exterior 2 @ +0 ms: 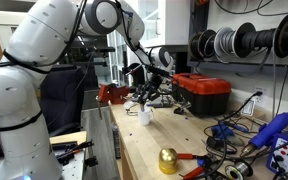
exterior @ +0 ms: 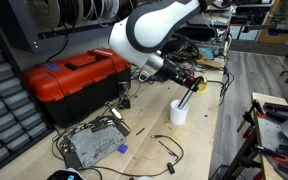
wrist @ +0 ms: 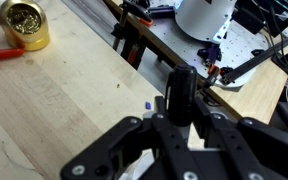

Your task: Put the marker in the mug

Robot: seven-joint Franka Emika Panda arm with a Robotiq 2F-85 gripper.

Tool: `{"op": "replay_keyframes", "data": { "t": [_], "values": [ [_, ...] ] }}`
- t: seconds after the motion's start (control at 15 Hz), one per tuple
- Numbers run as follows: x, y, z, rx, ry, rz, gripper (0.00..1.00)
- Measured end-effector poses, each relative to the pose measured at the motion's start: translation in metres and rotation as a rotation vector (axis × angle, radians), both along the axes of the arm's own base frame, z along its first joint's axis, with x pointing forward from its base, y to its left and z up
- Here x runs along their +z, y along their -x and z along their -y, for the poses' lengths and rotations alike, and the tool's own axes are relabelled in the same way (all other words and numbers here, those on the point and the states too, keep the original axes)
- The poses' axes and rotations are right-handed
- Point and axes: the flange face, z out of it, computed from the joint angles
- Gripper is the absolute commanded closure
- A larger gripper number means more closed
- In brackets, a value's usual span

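Note:
The dark marker's lower tip already points into the white mug's opening (exterior: 180, 105), so my gripper will next stay over it, open its fingers and release the marker.
The white mug (exterior: 179, 113) stands on the wooden table, also seen in an exterior view (exterior 2: 144, 116). My gripper (exterior: 190, 84) hovers just above it, shut on the dark marker (exterior: 186, 97), which slants down with its lower tip at the mug's mouth. In the wrist view the marker (wrist: 179, 95) stands as a dark cylinder clamped between my black fingers (wrist: 180, 118). The mug is mostly hidden under the fingers there. In an exterior view the gripper (exterior 2: 150, 96) sits right over the mug.
A red toolbox (exterior: 79, 80) (exterior 2: 204, 92) stands beside the mug. A metal circuit tray (exterior: 92, 143) with cables lies on the table. A gold soldering-tip cleaner (exterior 2: 167, 160) (wrist: 24, 25) and red-handled pliers (exterior 2: 191, 160) lie further along. Loose black cables cross the table.

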Motion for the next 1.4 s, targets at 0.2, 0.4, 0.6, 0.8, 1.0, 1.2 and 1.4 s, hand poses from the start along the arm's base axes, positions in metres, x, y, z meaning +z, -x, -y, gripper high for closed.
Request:
{"op": "replay_keyframes", "data": {
  "t": [0.2,0.4,0.6,0.8,1.0,1.2,1.4],
  "values": [
    [-0.006,-0.001,-0.012,0.016,-0.007,-0.005,0.92],
    [-0.012,0.000,-0.019,0.030,-0.016,-0.015,0.74],
    [-0.017,0.002,-0.023,0.045,-0.027,-0.031,0.39],
    [-0.020,0.004,-0.024,0.055,-0.031,-0.052,0.20],
    [-0.017,0.004,-0.024,0.059,-0.034,-0.060,0.02],
    [-0.008,-0.002,-0.024,0.053,-0.045,-0.038,0.00],
    [0.016,-0.016,-0.020,0.035,-0.086,0.056,0.00]
  ]
}}
